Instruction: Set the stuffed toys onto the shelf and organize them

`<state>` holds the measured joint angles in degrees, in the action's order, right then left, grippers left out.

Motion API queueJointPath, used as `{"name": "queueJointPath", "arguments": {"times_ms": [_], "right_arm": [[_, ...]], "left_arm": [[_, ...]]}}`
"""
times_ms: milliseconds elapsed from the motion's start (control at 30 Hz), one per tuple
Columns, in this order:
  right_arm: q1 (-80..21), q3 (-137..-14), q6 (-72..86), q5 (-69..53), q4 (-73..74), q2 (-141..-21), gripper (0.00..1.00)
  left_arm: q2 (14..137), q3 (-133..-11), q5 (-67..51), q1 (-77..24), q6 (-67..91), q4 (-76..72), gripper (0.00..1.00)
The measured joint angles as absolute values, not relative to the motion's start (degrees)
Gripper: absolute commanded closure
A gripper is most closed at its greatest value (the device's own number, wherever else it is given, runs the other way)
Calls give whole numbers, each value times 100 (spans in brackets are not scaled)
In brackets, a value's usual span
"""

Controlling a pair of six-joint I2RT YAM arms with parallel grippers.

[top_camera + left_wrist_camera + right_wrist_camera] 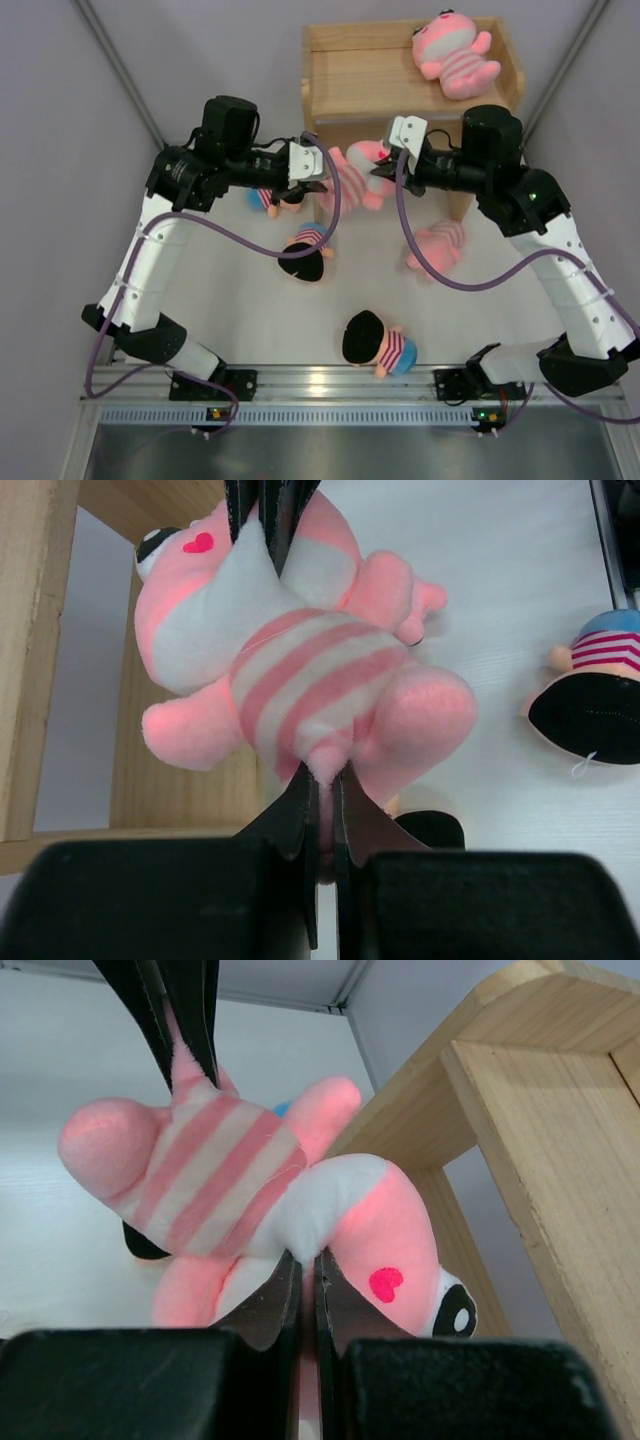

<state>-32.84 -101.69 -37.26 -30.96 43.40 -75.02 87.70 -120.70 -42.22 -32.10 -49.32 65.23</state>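
My left gripper holds the pink striped toy and will move up next and carry it outward onto the empty end of the shelf's top level, since the second toy takes up only the other end.
Both grippers hold one pink striped toy (352,177) in the air just in front of the wooden shelf (340,95). My left gripper (318,180) is shut on its tail end (325,770). My right gripper (382,172) is shut on the white fabric by its head (310,1245). A second pink toy (455,55) lies on the shelf's top tier at the right. A third pink toy (437,247) lies on the table by the shelf's right side. Three dolls lie on the table: one under my left arm (270,198), one in the middle (305,257), one near the front (378,342).
The shelf stands close behind the held toy. The white table (250,310) lies between the two arm bases. Grey walls close in the sides. A metal rail (320,385) runs along the near edge.
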Motion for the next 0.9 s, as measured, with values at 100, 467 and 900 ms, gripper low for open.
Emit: {"name": "queueJointPath", "arguments": {"times_ms": [100, 467, 900], "right_arm": [[-3284, -10092, -3570, -3020, 4082, -7432, 68], [-3284, -8934, -2480, -1518, 2320, -5697, 16], [-3284, -6718, -1347, -305, 2416, -4327, 16]], "left_arm": [[8814, -12215, -4241, -3214, -4853, 6571, 100], [9083, -13924, -3656, -3238, -3190, 5544, 100], [10235, -14053, -1444, -3240, -1938, 3326, 100]]}}
